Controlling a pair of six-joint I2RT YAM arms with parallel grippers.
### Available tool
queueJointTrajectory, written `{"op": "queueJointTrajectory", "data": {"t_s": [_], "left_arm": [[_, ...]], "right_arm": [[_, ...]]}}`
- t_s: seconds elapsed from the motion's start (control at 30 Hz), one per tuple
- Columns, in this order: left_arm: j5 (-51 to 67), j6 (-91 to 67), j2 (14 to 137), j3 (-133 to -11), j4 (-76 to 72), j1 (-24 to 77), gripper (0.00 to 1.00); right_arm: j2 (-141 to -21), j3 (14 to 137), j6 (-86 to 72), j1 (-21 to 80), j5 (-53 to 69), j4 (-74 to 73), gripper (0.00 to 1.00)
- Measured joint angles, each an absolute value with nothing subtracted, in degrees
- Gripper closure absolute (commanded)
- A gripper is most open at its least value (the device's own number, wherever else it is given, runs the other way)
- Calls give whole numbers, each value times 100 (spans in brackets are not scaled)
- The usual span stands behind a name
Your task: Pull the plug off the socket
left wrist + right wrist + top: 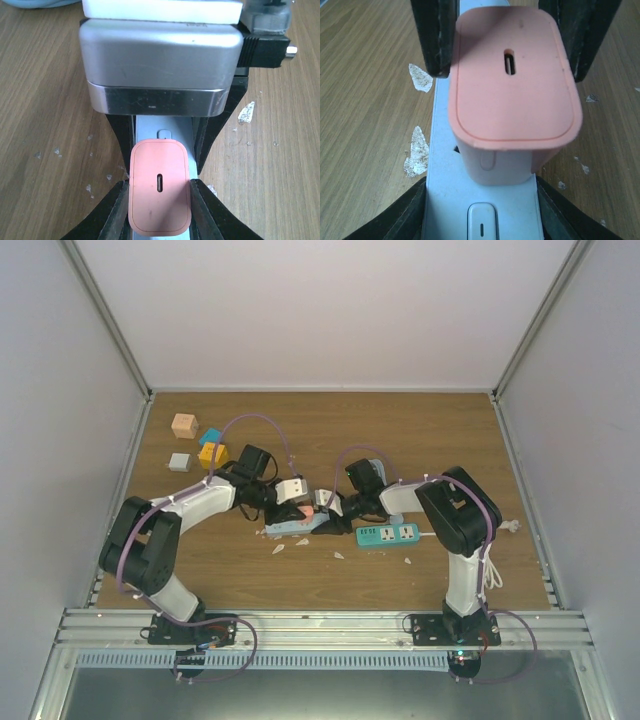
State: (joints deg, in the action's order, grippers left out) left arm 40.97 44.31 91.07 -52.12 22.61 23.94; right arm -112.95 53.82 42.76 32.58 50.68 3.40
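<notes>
I need to lift my left gripper next, move it over the bare wood by the grey block (pixel 192 483), just below that block in the top view, and lower to release.
The pale grey-blue socket strip (pixel 285 529) lies on the wooden table at centre. A pink plug (pixel 298 512) stands on it. In the left wrist view my left gripper (pixel 160 189) is shut on the plug (pixel 160 192), one black finger (pixel 116 212) pressed against each long side. In the right wrist view my right gripper (pixel 481 196) is shut on the socket strip (pixel 445 195), its fingers (pixel 402 217) against both edges just beside the plug (pixel 512 85). The plug's base rests on the strip's face. The two grippers (pixel 296 506) (pixel 324 516) meet nose to nose.
A teal power strip (pixel 388 534) lies just right of the grippers, its white cable (pixel 508 526) running to the right wall. Small blocks sit at back left: tan (pixel 184 425), teal (pixel 210 436), orange (pixel 211 454), grey (pixel 179 462). White flakes (pixel 278 548) dot the wood.
</notes>
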Motion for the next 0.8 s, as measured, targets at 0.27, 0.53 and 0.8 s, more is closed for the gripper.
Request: {"op": "queueJointTrajectory", "data": {"t_s": [0.27,0.53,0.8], "left_arm": [[3865,4724,9131,-5282,2383,2580,94],[3465,4923,8938,-5242,2388,2751,95],[4222,4764,8938,-5483,2482,2626,96]], "right_arm": [[-11323,5382,4281,3258,5054,283,86],[-11323,5398,4281,3258,5046,290,86],[-11334,5435,4274,3271,4799,283,87]]}}
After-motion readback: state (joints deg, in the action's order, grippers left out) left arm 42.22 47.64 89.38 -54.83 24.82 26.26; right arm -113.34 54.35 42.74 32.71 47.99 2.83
